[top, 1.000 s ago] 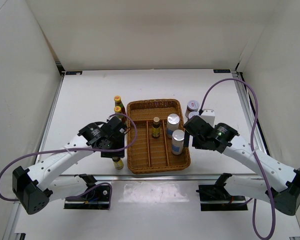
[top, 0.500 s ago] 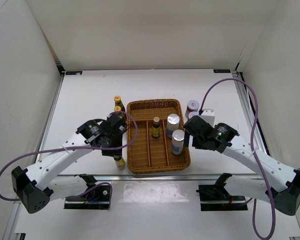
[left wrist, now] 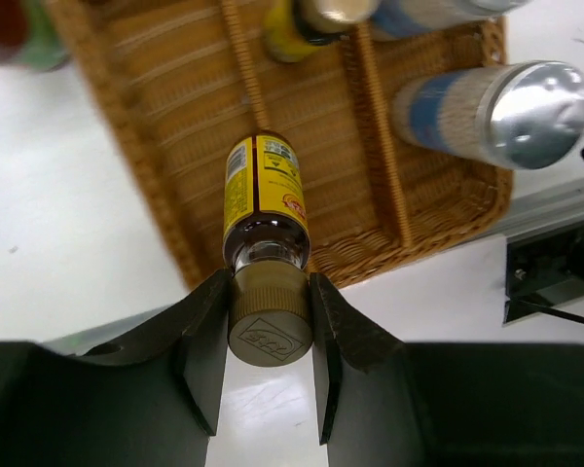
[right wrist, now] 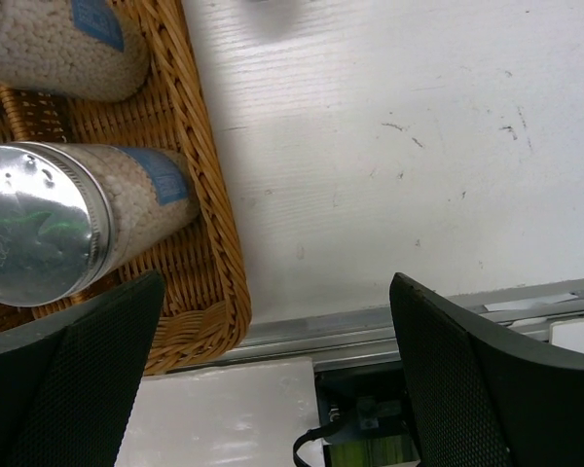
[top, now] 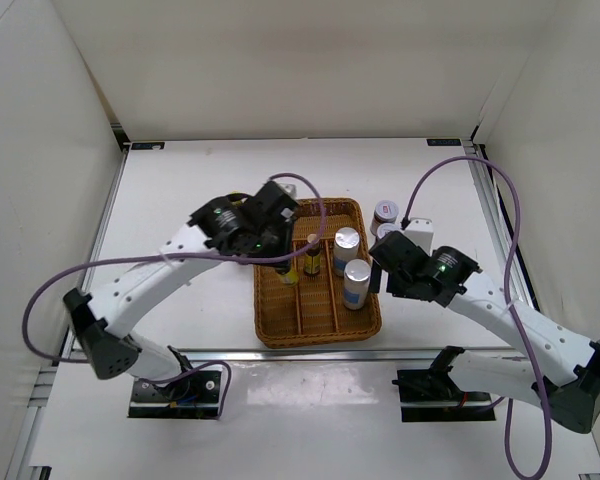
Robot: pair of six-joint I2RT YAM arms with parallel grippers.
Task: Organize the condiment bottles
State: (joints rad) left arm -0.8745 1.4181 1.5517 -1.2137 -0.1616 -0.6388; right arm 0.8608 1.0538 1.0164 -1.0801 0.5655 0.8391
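The tray's middle lane is empty in front of the standing brown bottle. My left gripper should move toward the nearer shaker next and go down into that gap (top: 316, 298) (left wrist: 327, 153).
My left gripper (left wrist: 270, 326) is shut on the gold cap of a tiny dark brown bottle with a yellow label (left wrist: 263, 204). It holds the bottle over the left part of the wicker tray (top: 318, 330); the top view shows it too (top: 288, 272). A second tiny brown bottle (top: 312, 255) stands in the tray's middle lane. Two silver-topped shakers (top: 347, 243) (top: 356, 280) stand in the right lane. My right gripper (right wrist: 273, 389) is open and empty, just right of the tray beside the nearer shaker (right wrist: 68, 219). A white-lidded jar (top: 384, 211) shows behind the right arm. The second jar is mostly hidden.
A blurred red and green shape (left wrist: 19, 29), likely the sauce bottles, sits left of the tray; my left arm (top: 220, 218) covers them from above. The metal table rail (right wrist: 419, 321) runs close below the right gripper. White walls enclose the table.
My left arm swung from the table left of the tray to over the tray, carrying the tiny brown bottle with it. The right arm has not moved.
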